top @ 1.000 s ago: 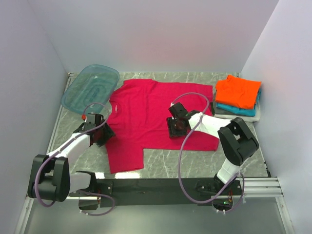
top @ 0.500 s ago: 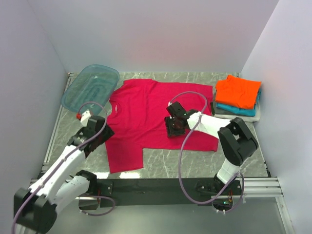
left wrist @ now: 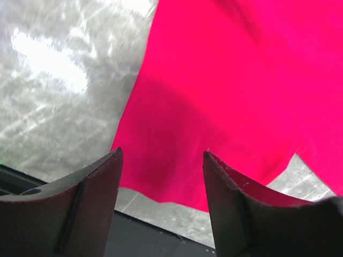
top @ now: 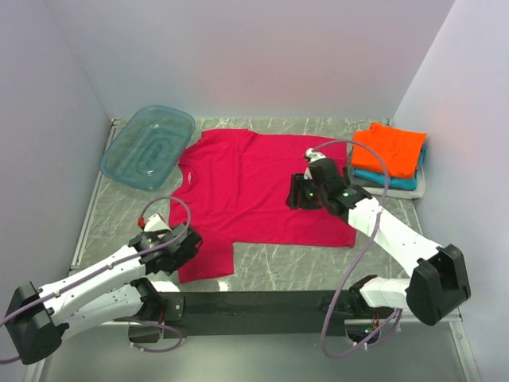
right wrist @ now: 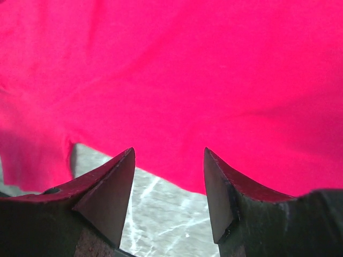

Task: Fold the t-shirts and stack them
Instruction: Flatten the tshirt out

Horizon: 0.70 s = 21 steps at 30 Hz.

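My left gripper moves down and back to close on the sleeve's hem next, because the near sleeve sticks out from the shirt toward the black rail.
The crimson-magenta t-shirt lies spread flat on the marble table, collar to the left. It fills the left wrist view and the right wrist view. My left gripper is open and empty above the shirt's near left corner. My right gripper is open and empty above the shirt's right part. The orange t-shirt lies folded on top of the teal t-shirt and the grey-white t-shirt at the back right.
A translucent teal plastic tub stands at the back left. White walls close in the table on three sides. A black rail runs along the near edge; bare marble shows in front of the shirt.
My left arm has drawn back toward the near edge, bringing its gripper from the shirt's left edge to the near left corner. My right gripper has risen and moved right and back over the shirt.
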{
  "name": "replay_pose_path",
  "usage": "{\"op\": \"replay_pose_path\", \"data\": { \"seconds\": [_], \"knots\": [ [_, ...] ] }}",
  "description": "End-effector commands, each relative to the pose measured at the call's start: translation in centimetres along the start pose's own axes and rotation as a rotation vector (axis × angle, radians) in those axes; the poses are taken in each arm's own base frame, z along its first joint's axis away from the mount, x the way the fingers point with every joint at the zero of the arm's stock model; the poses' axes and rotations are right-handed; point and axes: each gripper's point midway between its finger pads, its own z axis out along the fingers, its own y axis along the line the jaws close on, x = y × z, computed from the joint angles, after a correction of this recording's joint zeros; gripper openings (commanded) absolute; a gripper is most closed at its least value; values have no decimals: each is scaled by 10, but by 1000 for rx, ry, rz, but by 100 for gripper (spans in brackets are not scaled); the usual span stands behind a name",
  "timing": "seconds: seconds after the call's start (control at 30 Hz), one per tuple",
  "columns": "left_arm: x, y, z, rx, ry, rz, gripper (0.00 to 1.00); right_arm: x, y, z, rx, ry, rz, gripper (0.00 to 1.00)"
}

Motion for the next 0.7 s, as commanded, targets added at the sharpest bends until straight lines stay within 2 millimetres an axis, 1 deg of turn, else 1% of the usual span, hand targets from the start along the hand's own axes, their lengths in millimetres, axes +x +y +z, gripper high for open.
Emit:
{"op": "replay_pose_path", "data": {
  "seconds": [0.0,0.07,0.1,0.17,0.2,0.23,0.3,0.5,0.63,0.67],
  "knots": [
    [12,15,4,-35,20,-100,66,-7,-14,-9,-15,-46,17,61],
    [21,19,10,-54,43,-92,65,-3,-20,-10,-13,-47,24,61],
    [24,20,12,-63,50,-93,64,-5,-22,-13,-18,-57,26,61],
    [29,22,12,-90,43,-63,64,-3,-28,-12,-10,-58,33,61],
    [29,22,11,-101,31,-78,64,-3,-29,-13,-10,-60,36,61],
    [30,21,9,-96,21,-65,64,-2,-31,-12,-13,-59,39,61],
    [32,24,10,-119,15,-75,63,0,-32,-10,-16,-54,41,61],
    [47,28,13,-113,53,-94,59,4,-37,-4,-7,-31,35,61],
    [57,31,16,-113,84,-83,56,2,-41,-6,3,-43,39,61],
    [58,32,17,-116,88,-78,54,1,-42,-6,5,-47,43,61]
  ]
}}
